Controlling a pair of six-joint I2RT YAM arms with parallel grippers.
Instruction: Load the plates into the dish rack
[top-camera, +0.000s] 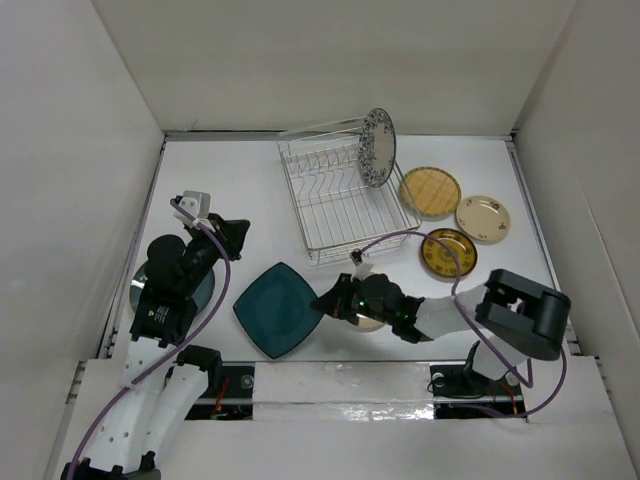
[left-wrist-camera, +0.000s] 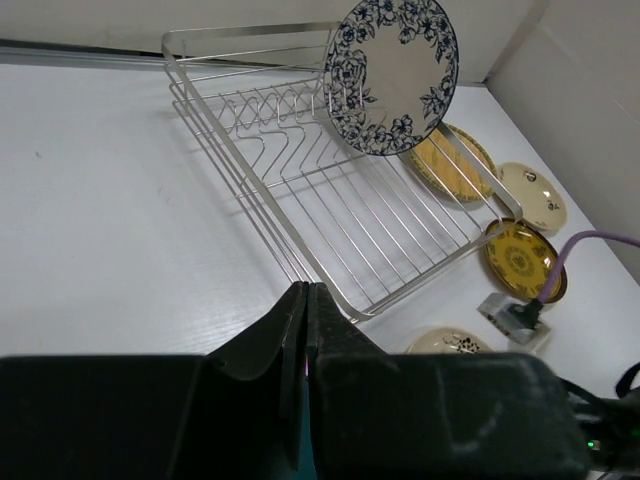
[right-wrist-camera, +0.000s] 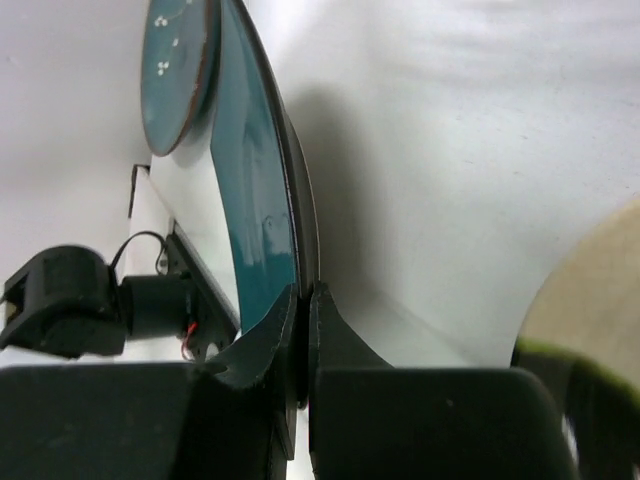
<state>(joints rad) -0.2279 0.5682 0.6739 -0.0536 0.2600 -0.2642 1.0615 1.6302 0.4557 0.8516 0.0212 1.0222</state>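
Note:
The rack slot (top-camera: 353, 172) beside the flowered plate lies outward of my right gripper, so my right gripper will rise outward next, turn the plate upright and release it in that slot.
My right gripper (top-camera: 325, 303) is shut on the right edge of the square dark teal plate (top-camera: 279, 309), which is held up off the table, near its front; in the right wrist view the fingertips (right-wrist-camera: 305, 295) pinch its rim (right-wrist-camera: 262, 190). The left gripper (top-camera: 238, 232) is shut and holds nothing, hovering left of the dish rack (top-camera: 322, 200). A white plate with blue flowers (top-camera: 379, 147) stands upright at the rack's right end (left-wrist-camera: 392, 75). A round teal plate (top-camera: 140, 285) lies partly hidden under the left arm. A cream plate (top-camera: 372, 322) lies under the right wrist.
Right of the rack lie a gold plate (top-camera: 430, 191), a cream plate (top-camera: 483, 218) and a darker gold plate (top-camera: 448, 253). White walls close in the table on three sides. A purple cable loops from the right arm toward the rack's front corner.

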